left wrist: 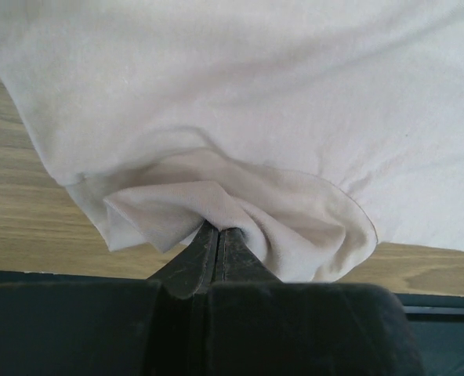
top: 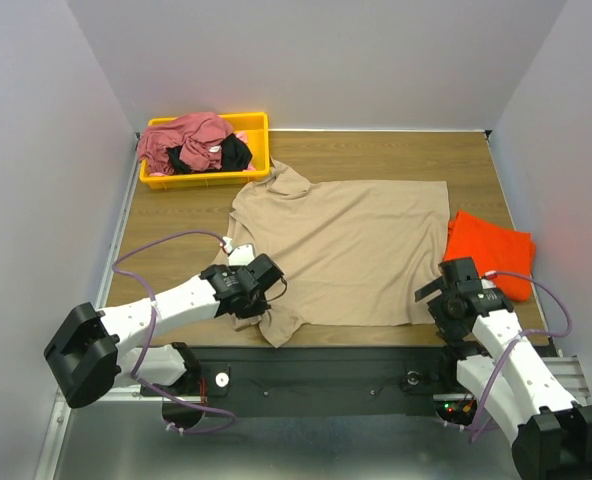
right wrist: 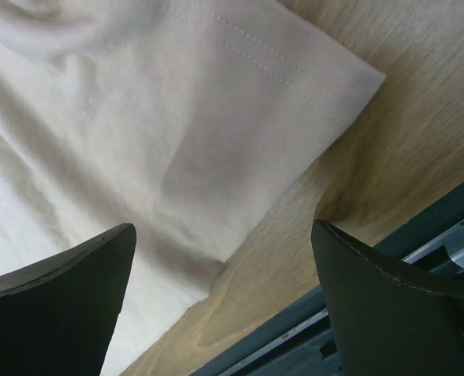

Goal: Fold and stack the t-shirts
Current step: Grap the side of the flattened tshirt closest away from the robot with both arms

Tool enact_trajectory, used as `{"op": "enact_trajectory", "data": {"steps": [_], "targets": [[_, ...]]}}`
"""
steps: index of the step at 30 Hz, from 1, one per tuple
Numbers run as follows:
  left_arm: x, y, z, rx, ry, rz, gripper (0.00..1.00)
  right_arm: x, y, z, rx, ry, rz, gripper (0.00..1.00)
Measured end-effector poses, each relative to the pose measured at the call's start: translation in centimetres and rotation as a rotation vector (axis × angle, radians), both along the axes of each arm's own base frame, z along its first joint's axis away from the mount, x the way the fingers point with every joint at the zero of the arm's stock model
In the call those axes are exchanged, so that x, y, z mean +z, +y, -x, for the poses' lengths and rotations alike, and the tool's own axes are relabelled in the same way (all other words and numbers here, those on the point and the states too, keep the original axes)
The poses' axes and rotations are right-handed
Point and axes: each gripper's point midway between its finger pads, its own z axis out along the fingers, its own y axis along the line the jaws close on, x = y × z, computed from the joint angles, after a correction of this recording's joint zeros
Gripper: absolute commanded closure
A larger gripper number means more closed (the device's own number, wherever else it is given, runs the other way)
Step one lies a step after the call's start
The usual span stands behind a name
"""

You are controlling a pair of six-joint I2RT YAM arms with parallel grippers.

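Observation:
The edge of the cloth is already between the open fingers, so the robot's right gripper will next stay low over the tan t-shirt's near corner (top: 426,309) (right wrist: 216,223) and close its fingers there.
A tan t-shirt (top: 351,245) lies spread flat on the wooden table. My left gripper (top: 259,300) is shut on its near left sleeve; in the left wrist view the bunched sleeve (left wrist: 240,211) sits pinched at the closed fingertips (left wrist: 216,231). My right gripper (top: 438,292) is open and empty, hovering over the shirt's near right corner (right wrist: 326,78), which lies flat between the fingers (right wrist: 67,274). A folded orange-red t-shirt (top: 491,250) lies at the right. Dusty rose (top: 181,140) and black (top: 231,152) t-shirts are heaped in the bin.
A yellow plastic bin (top: 256,125) stands at the back left. The table's near edge and a black rail (top: 356,365) run just below both grippers. White walls close in the left, back and right sides.

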Motion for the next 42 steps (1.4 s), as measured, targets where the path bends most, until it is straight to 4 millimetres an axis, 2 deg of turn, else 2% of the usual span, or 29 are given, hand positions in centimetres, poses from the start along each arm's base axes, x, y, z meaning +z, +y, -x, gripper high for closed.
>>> {"op": "enact_trajectory", "data": {"steps": [6,14,18,19,22,23,28,35,42], "targets": [[0.0,0.7,-0.7,0.017,-0.007,-0.011,1.00,-0.6,-0.3,-0.8,-0.030,-0.023,0.015,0.09],[0.0,1.1,-1.1,0.024,-0.018,-0.026,1.00,-0.9,-1.1,-1.2,-0.050,-0.056,0.051,0.64],[0.2,1.3,-1.4,0.026,-0.025,-0.032,1.00,-1.0,-1.2,-1.3,-0.046,-0.077,0.060,0.78],[0.3,1.3,-1.4,0.028,-0.026,-0.032,1.00,-0.9,-1.3,-1.3,-0.044,-0.078,0.063,0.85],[0.9,1.1,-1.9,0.029,-0.041,-0.029,1.00,-1.0,-1.4,-1.3,-0.031,-0.074,0.072,0.91],[1.1,1.0,-2.1,0.030,-0.048,-0.025,1.00,-1.0,-1.4,-1.4,-0.028,-0.074,0.074,0.99],[2.4,0.3,-3.1,0.033,-0.083,0.001,1.00,-0.8,-1.2,-1.9,0.016,-0.063,0.083,1.00],[3.7,-0.1,-5.0,0.057,-0.126,0.030,1.00,1.6,-0.8,-4.0,0.072,-0.136,0.086,1.00],[6.6,-0.9,-9.1,0.093,-0.224,0.081,1.00,3.8,-0.7,-6.2,0.095,-0.180,0.105,1.00]]}}
